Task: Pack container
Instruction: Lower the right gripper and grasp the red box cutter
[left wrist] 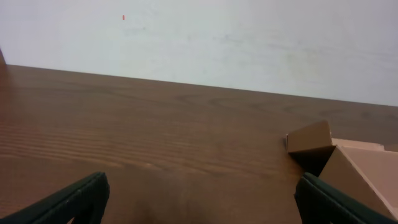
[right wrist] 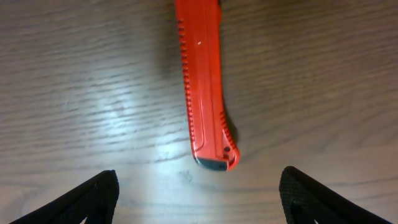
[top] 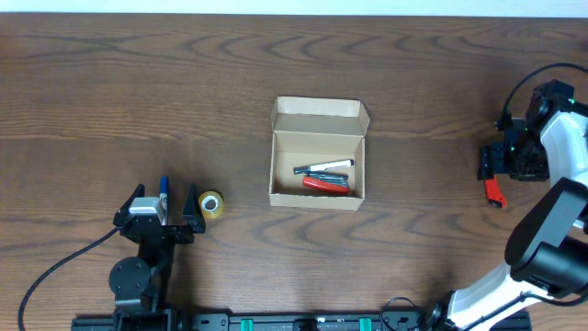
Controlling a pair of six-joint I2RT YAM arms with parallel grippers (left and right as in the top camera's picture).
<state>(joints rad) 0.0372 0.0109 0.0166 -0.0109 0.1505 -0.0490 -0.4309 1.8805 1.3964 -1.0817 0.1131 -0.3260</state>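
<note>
The red utility knife's body, past its dark-tipped end, gets my right gripper lowered onto it next, since it lies flat on the table below my open fingers.
The tan cardboard container (top: 317, 192) sits mid-table with its flap lid (top: 319, 113) open toward the far side. Inside lie a black-and-white marker (top: 324, 167) and a red tool (top: 327, 184). Its corner shows in the left wrist view (left wrist: 348, 163). My left gripper (top: 165, 204) is open and high over the table at front left, empty in its wrist view (left wrist: 199, 205). My right gripper (top: 491, 169) is open at the far right, just short of a red utility knife (top: 495, 191) lying flat on the table ahead of the jaws (right wrist: 198, 199); the knife (right wrist: 204, 87) is not held.
A small roll of yellowish tape (top: 211, 205) lies beside the left gripper's right finger. A blue pen-like thing (top: 164, 187) shows between the left fingers from overhead; it does not show in the left wrist view. A pale wall stands behind the table's far edge (left wrist: 199, 84).
</note>
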